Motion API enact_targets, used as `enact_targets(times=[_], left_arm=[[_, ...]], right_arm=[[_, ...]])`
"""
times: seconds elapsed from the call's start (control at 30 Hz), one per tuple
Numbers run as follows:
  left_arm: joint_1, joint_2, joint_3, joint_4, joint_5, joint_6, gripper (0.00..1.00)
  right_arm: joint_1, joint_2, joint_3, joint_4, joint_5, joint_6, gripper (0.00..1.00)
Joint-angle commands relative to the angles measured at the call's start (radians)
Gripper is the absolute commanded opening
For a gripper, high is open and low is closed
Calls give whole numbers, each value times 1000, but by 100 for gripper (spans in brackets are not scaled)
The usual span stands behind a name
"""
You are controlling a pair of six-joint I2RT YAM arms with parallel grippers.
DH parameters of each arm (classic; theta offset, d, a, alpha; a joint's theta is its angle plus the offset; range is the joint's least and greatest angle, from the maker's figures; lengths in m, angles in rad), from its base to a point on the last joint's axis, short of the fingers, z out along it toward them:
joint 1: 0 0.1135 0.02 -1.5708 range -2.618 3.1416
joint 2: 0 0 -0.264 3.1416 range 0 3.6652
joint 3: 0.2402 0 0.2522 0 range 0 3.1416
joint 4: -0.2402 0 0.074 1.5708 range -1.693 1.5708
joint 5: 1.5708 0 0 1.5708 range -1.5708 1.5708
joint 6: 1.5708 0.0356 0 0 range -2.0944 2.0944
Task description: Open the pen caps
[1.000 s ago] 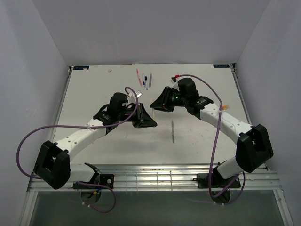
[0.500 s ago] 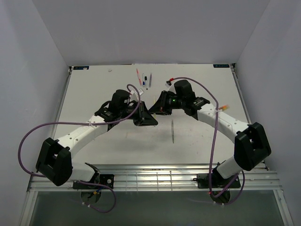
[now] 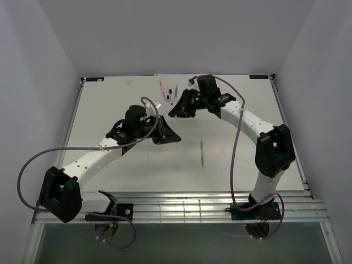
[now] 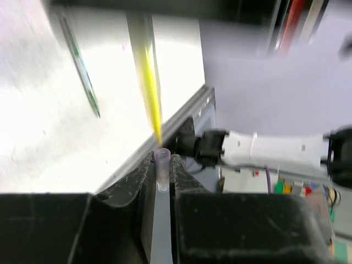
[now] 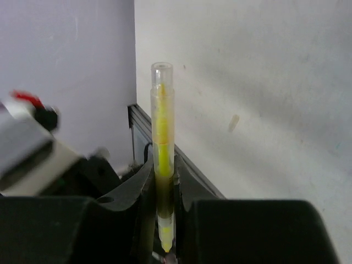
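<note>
The detached cap will go down beside the pale piece (image 3: 148, 157) next, where the robot's left gripper will release it, since that piece is below the gripper, to its left in the top view.
My left gripper (image 3: 171, 136) is shut on a tiny clear, pink-tinged pen cap (image 4: 162, 166), which stands upright between the fingertips (image 4: 175, 163). My right gripper (image 3: 175, 111) is shut on a yellow pen (image 5: 163, 110) with a clear barrel. That pen hangs in the left wrist view (image 4: 147, 82), its bare yellow tip just above the cap and apart from it. In the top view the pen (image 3: 175, 119) shows as a thin sliver below the right fingers. The two grippers are a short way apart above the table's middle.
Several pens (image 3: 169, 92), red, blue and dark, lie side by side at the table's far edge. A green pen (image 3: 202, 153) lies right of centre, also in the left wrist view (image 4: 82, 69). A small pale cap-like piece (image 5: 234, 122) lies on the table.
The grippers came together half a second ago. Now my right arm has drawn back toward the far edge with the yellow pen, leaving the cap in my left gripper.
</note>
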Motion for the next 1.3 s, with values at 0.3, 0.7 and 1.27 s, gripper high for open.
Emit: enact_targets(times=[0.3, 0.7, 1.27], left_arm=[[-38, -170, -50, -291, -74, 90, 0], [-12, -91, 41, -645, -839, 308, 0], [-11, 70, -90, -508, -998, 391, 0]], right_arm=[[-100, 118, 204, -86, 69, -131, 8], [-105, -226, -295, -295, 362, -425, 8], [-169, -168, -307, -370, 397, -475, 8]])
